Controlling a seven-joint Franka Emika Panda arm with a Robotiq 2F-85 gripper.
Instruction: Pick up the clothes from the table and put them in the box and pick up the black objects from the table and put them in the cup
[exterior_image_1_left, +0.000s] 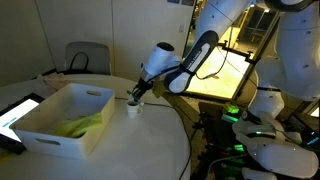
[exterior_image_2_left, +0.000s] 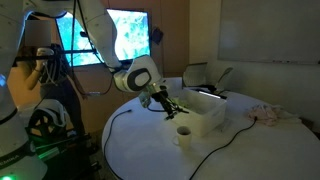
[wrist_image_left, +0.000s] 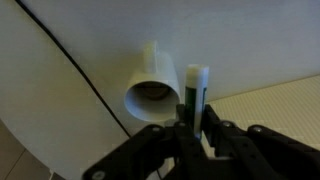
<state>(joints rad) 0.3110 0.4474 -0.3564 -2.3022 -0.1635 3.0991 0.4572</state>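
Observation:
I will lower and tilt my gripper to bring the dark marker's pale tip inside, since it is beside the cup's opening (exterior_image_2_left: 183, 130) (wrist_image_left: 153, 98), and then release the marker.
My gripper (wrist_image_left: 195, 112) is shut on a slim green object (wrist_image_left: 196, 88) with a pale tip, which stands up between the fingers. It hangs just above and beside the small white cup (wrist_image_left: 150, 95), whose open mouth faces the wrist view. In both exterior views the gripper (exterior_image_1_left: 135, 97) (exterior_image_2_left: 170, 107) hovers over the cup (exterior_image_1_left: 133, 110) (exterior_image_2_left: 184, 134) on the round white table (exterior_image_1_left: 150, 140). The white box (exterior_image_1_left: 65, 120) (exterior_image_2_left: 205, 110) stands next to the cup, with yellow-green clothes (exterior_image_1_left: 85, 124) inside. A pale crumpled cloth (exterior_image_2_left: 268, 114) lies on the table beyond the box.
A lit tablet (exterior_image_1_left: 15, 112) lies at the table edge beside the box. A thin cable (wrist_image_left: 90, 85) runs across the table near the cup. A chair (exterior_image_1_left: 88, 57) stands behind the table. Robot hardware with green lights (exterior_image_1_left: 240, 115) sits off the table's edge.

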